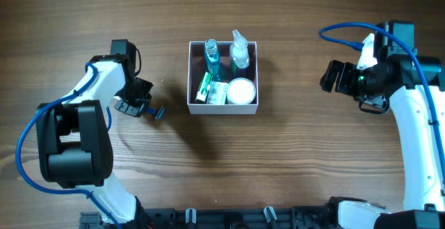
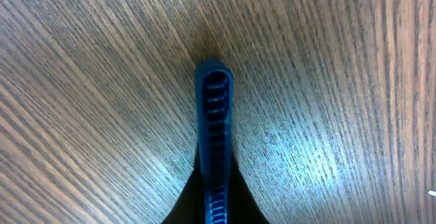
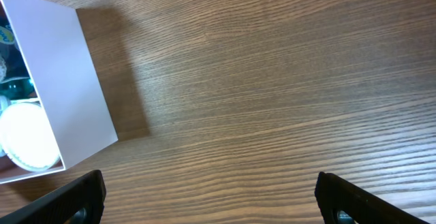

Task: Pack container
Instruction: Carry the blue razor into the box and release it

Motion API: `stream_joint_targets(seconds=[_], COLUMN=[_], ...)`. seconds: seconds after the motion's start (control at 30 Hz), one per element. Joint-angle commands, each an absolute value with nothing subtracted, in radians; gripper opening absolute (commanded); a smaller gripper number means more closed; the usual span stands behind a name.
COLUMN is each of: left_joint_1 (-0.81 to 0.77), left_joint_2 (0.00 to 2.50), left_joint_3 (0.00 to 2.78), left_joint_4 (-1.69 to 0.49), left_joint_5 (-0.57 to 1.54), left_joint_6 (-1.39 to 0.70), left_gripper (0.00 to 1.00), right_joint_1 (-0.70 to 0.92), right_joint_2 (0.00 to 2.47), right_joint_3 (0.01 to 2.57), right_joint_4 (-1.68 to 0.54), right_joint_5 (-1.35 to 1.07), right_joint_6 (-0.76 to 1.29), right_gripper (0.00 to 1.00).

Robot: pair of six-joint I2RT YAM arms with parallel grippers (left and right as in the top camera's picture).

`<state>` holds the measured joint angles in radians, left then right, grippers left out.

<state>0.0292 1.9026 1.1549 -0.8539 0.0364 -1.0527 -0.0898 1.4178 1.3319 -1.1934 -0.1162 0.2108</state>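
Observation:
The gap beside the blue bottle (image 1: 211, 56) is empty. Next, my left gripper lifts the blue ribbed handle over the box's nearest side, lowers it into that gap and releases it.
The container (image 1: 223, 108) is a square white-walled box at the table's middle. It holds a blue bottle (image 1: 211, 56), a clear spray bottle (image 1: 240, 51), white-and-green packets (image 1: 211, 90) and a round white jar (image 1: 241, 90). My left gripper (image 1: 144, 108) is left of the box, shut on a slim blue ribbed handle (image 1: 159, 113). In the left wrist view the blue handle (image 2: 214, 115) sticks out between the dark jaws (image 2: 214, 209) over bare wood. My right gripper (image 1: 334, 77) is open and empty, right of the box. The right wrist view shows the container's wall (image 3: 75, 81) at the left edge and bare wood ahead of the spread jaws (image 3: 211, 200).
The wooden table (image 1: 292, 159) extends all round the box. The arm bases stand at the front edge, left (image 1: 73, 152) and right (image 1: 417, 159). A blue cable (image 1: 344, 30) loops over the right arm.

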Motion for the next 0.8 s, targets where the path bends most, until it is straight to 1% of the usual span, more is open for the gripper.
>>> stream_joint_targets(seconds=[0.0,0.07,0.17,0.23,0.37,0.5,0.63,0.77], left_joint_1=[0.037,0.036,0.024,-0.004,-0.086,-0.21,-0.326,-0.392], left_joint_2=[1.914,1.897,1.848,1.795,1.7,1.617,1.604,1.635], left_joint_3=[1.127,1.147,1.218,1.279,1.374,1.438,1.44,1.44], left_joint_4=[-0.902,-0.926,-1.02,-1.078,-1.124,-1.078,-1.003,-0.953], left_joint_5=[0.026,0.042,0.039,0.022,-0.01,-0.012,-0.015,-0.019], left_joint_6=[-1.05,-1.013,-0.954,-0.883,-0.731,-0.545,-0.347,-0.266], left_gripper=[0.04,0.04,0.04,0.04,0.04,0.04,0.04,0.04], right_joint_1=[-0.091,-0.091,-0.091,-0.091,-0.091,-0.091,-0.091,-0.091], right_joint_2=[1.423,1.423,1.423,1.423,1.423,1.423,1.423,1.423], right_joint_3=[1.327,1.327,1.327,1.327,1.327,1.327,1.327,1.327], right_joint_4=[-1.195,-1.194,-1.191,-1.19,-1.19,-1.19,-1.191,-1.191], right_joint_5=[-0.129,-0.129,-0.129,-0.129,-0.129,-0.129,-0.129,-0.129], right_joint_6=[0.202,0.201,0.202,0.201,0.201,0.202,0.201,0.202], right_gripper=[1.0,1.0,1.0,1.0,1.0,1.0,1.0,1.0])
